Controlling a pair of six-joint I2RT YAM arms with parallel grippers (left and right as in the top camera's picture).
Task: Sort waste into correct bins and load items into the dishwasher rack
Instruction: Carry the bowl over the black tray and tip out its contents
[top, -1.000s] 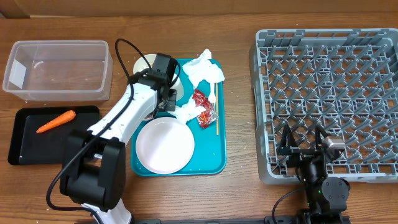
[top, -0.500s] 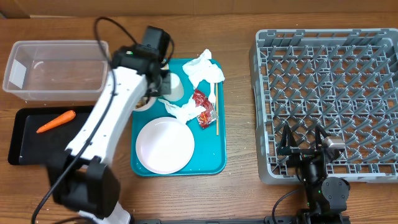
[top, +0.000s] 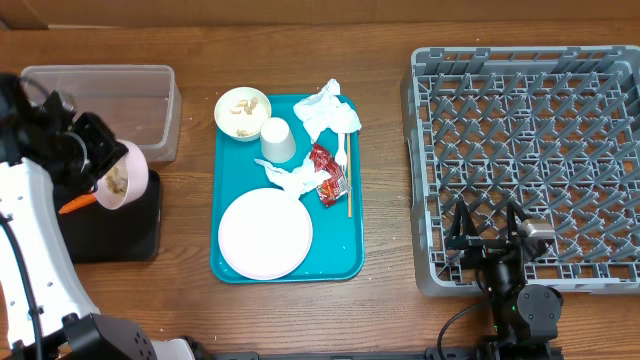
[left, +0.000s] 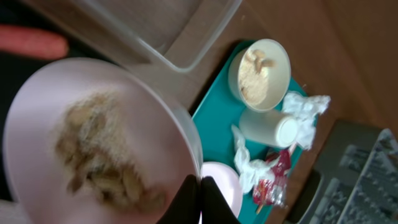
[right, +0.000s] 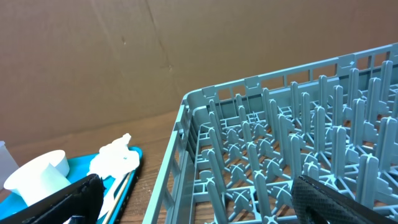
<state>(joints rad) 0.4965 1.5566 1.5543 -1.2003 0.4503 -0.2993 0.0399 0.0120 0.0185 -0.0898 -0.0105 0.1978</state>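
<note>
The teal gap between white bowl and plate (left: 216, 124) is clear, so my left gripper will next tip out the scraps, move over that gap, lower and let go of the pink bowl's rim.
My left gripper (top: 98, 160) is shut on the rim of a pink bowl (top: 122, 176) that holds food scraps. It holds the bowl tilted over the black tray (top: 110, 232). In the left wrist view the closed fingers (left: 200, 198) pinch the bowl (left: 93, 143) at its edge. An orange carrot (top: 75, 204) lies on the black tray, partly hidden by the bowl. My right gripper (top: 487, 236) is open and empty at the front edge of the grey dishwasher rack (top: 530, 150). The right wrist view shows its spread fingers (right: 199, 205) over the rack (right: 298, 149).
A clear bin (top: 100, 100) stands at the back left. The teal tray (top: 350, 255) carries a white bowl of food (top: 242, 112), an upturned white cup (top: 278, 140), crumpled napkins (top: 325, 110), a red wrapper (top: 325, 170), a chopstick (top: 347, 180) and a white plate (top: 265, 233).
My left arm has swung from the teal tray to the far left, carrying the pink bowl over the black tray. The white bowl and cup are now uncovered. The right arm has not moved.
</note>
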